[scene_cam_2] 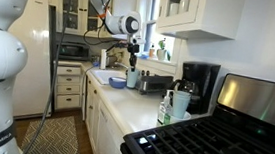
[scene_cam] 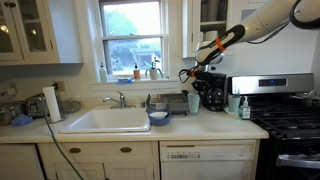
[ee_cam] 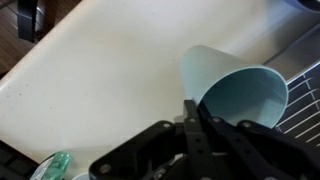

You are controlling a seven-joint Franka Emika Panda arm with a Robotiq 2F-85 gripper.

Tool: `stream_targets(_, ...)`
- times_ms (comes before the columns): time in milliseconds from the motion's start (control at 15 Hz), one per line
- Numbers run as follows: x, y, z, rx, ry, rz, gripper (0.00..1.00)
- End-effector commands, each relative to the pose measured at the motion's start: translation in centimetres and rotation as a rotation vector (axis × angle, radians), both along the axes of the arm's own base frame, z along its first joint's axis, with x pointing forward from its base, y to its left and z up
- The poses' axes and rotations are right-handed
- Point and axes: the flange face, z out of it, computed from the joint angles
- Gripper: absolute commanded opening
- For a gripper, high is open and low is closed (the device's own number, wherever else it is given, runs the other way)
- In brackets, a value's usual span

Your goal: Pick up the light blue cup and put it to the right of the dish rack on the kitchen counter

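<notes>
My gripper moves down and toward the coffee maker next to release the cup on the bare counter beside the dish rack, whose wires crowd its rim.
The light blue cup [ee_cam: 238, 88] is right of centre in the wrist view, its open mouth toward the camera. My gripper [ee_cam: 193, 108] is shut, its fingers pinching the cup's wall at the rim. In both exterior views the gripper [scene_cam: 191, 82] [scene_cam_2: 132, 62] hangs beside the dish rack [scene_cam: 170, 102] [scene_cam_2: 155, 84], with the cup [scene_cam: 194, 101] [scene_cam_2: 132, 79] under it at the kitchen counter [scene_cam: 215, 127] [ee_cam: 100, 80]. I cannot tell whether the cup touches the counter. The rack's wires [ee_cam: 303, 100] show at the right edge of the wrist view.
A black coffee maker [scene_cam: 211, 92] [scene_cam_2: 199, 82] stands just behind the cup. A second pale blue cup [scene_cam: 233, 104] [scene_cam_2: 180, 103] and a green bottle [scene_cam_2: 165, 112] stand by the stove [scene_cam: 290, 115]. A dark blue bowl [scene_cam: 158, 117] sits by the sink [scene_cam: 105, 121].
</notes>
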Motion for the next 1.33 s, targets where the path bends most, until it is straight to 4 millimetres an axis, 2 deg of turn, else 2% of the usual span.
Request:
stream_targets(0,-1.7,-2.2,1.2,-0.059,0.009,-0.098,0.01)
stream_targets(200,-1.7,-4.5,0.7,-0.085,0.014,-0.154,0.01)
stream_targets(467,-1.5,-8.1,-0.9,-0.112,0.011,-0.242,0.01)
stream_targets(667,-0.6,-9.9,-2.2,-0.092,-0.026,-0.313,0.01)
stream_targets(800,0.2,-10.4,-3.4,-0.093,-0.052,-0.339,0.01)
stream_targets(1000,1.7,-9.9,-5.2,-0.089,-0.081,-0.363,0.01)
stream_targets(1267,3.6,-9.7,-6.4,-0.079,-0.117,-0.398,0.01)
